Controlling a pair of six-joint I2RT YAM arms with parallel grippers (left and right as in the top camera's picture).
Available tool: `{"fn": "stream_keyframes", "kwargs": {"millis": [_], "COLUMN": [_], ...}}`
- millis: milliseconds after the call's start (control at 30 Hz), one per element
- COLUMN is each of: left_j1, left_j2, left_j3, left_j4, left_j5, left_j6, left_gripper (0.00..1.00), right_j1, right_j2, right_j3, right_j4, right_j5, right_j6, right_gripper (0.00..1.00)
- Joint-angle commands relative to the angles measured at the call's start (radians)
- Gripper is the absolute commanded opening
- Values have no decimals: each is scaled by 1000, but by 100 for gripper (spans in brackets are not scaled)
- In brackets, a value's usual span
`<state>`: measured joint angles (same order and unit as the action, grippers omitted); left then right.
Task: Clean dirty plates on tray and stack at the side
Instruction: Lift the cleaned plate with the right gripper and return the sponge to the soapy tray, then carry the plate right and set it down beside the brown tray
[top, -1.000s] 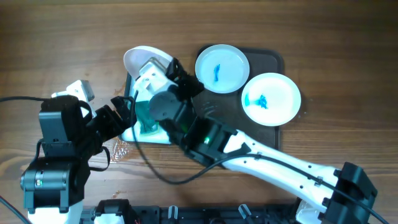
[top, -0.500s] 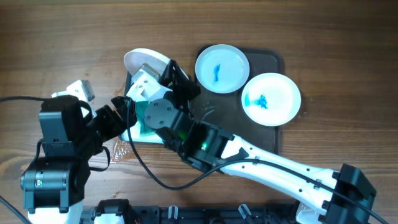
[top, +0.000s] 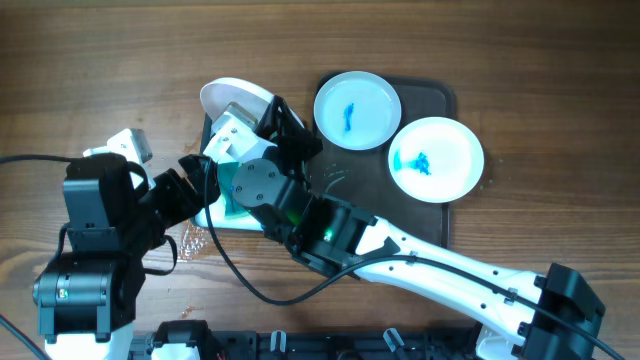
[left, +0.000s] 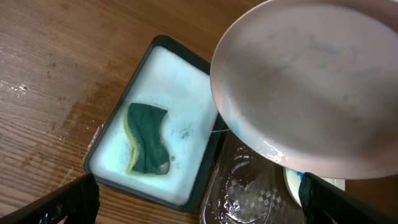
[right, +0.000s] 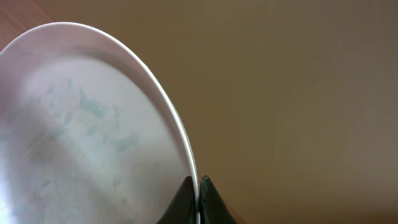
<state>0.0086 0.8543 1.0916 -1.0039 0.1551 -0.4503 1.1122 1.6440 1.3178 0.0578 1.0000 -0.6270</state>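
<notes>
My right gripper should carry the plate across the brown tray (top: 440, 212) next and lower it to release it on the tabletop beyond, because bare wood is there.
My right gripper (top: 268, 112) is shut on the rim of a white plate (top: 228, 96) and holds it tilted above the small sponge tray. The right wrist view shows the fingertips (right: 198, 186) pinching the plate's edge (right: 93, 124), with faint pale-blue streaks on its face. The same plate (left: 311, 81) fills the upper right of the left wrist view. My left gripper (left: 199, 211) is open and empty, close under the plate. Two plates with blue smears (top: 357, 110) (top: 436, 158) lie on the dark brown tray (top: 440, 212).
The black-rimmed white tray (left: 180, 81) holds a green sponge (left: 148, 140) and sits left of the brown tray's wet corner (left: 249, 193). Water spots mark the wood (top: 190, 240) beside it. My right arm crosses the table's front (top: 430, 265).
My right wrist has shifted a little and risen slightly over the sponge tray, keeping the plate. It has held still for the last half second. The left arm has not moved.
</notes>
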Motion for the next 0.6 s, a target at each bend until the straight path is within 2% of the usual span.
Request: {"fn": "stream_keyframes", "kwargs": {"millis": [0,167,200,267,367,500,567], "left_j1": [6,6,6,6,6,6,6], "left_j2": [-1,-1,-1,-1,-1,-1,-1], "left_j3": [12,12,12,12,12,12,12], "left_j4": [0,0,0,0,0,0,0], "left_j5": [12,12,12,12,12,12,12], "left_j6": [-6,-6,-6,-6,-6,-6,-6], "left_gripper": [100,100,100,100,100,100,100], "right_j1": [1,0,-6,-51,-187,-372,-492], "right_j2": [0,0,0,2,2,-7,-39], "right_j3": [14,14,14,13,13,13,14], "right_j4": [8,9,8,-80,-397,-545,-587], "right_j5": [25,24,23,-33,-428,-784,-1010], "right_j6": [-1,7,46,235,599,944,1059], "right_gripper": [4,4,4,4,4,4,4]}}
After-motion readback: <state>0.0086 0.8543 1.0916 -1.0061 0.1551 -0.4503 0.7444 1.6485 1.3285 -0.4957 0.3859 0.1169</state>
